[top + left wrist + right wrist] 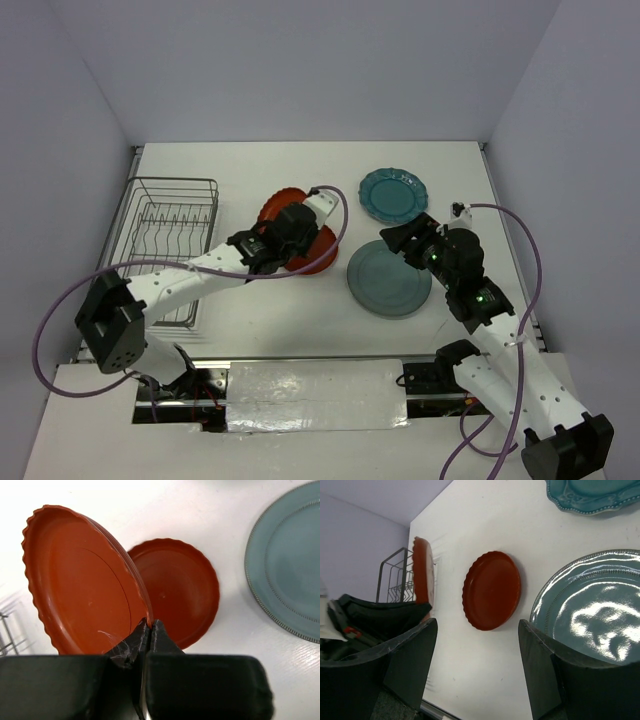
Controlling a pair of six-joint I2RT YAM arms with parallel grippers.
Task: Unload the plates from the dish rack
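Note:
The left gripper moves down and toward the right in the top view next and releases its plate onto the flat red-orange plate, since that matching one lies empty.
My left gripper is shut on the rim of a red-orange plate, which it holds tilted on edge. Just beyond and below it, a second red-orange plate lies flat on the table. From above, the held plate overlaps the lying one, with the left gripper over them. The scalloped teal plate and the larger grey-teal plate lie flat to the right. My right gripper is open and holds nothing, hovering at the grey-teal plate's back right edge. The dish rack stands at the left, its prongs bare.
The table is walled by a pale enclosure on the left, back and right. The left arm stretches from its base across the rack's front corner. The right arm's cable loops near the right wall.

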